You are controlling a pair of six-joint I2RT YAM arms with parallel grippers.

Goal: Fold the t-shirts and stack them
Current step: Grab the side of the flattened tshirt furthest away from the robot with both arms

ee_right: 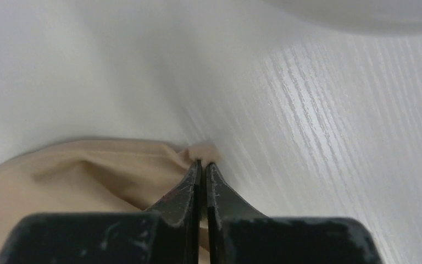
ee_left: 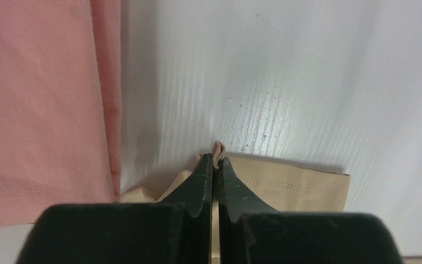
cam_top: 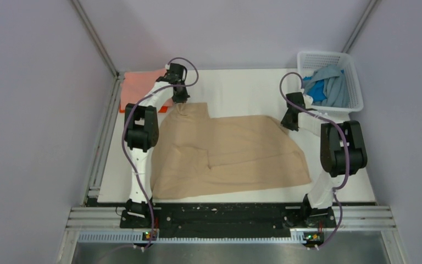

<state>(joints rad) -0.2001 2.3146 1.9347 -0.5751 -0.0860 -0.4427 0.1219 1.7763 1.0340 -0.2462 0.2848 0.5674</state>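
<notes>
My left gripper draws back over the tan t-shirt (cam_top: pixel 231 151) next and releases the t-shirt's corner by its near edge (cam_top: pixel 187 188), since that edge lies toward my base from the gripper.
A tan t-shirt (cam_top: pixel 231 151) lies spread across the middle of the white table. My left gripper (cam_top: pixel 180 100) is shut on its far left corner; in the left wrist view a nub of tan cloth (ee_left: pixel 217 149) sticks out between the closed jaws of the gripper (ee_left: pixel 215 160), with a hemmed edge beside it. My right gripper (cam_top: pixel 289 122) is shut on the shirt's far right corner; in the right wrist view (ee_right: pixel 202 163) a nub of tan cloth (ee_right: pixel 204 149) pokes past the tips. A folded salmon pink shirt (cam_top: pixel 143 83) on an orange one lies at the far left; it also shows in the left wrist view (ee_left: pixel 38 104).
A white lattice basket (cam_top: pixel 354 82) at the far right holds blue and light blue-grey shirts (cam_top: pixel 325 87). Grey walls enclose the table on the left, back and right. Bare white table (cam_top: pixel 242 91) lies between the pink shirt and the basket.
</notes>
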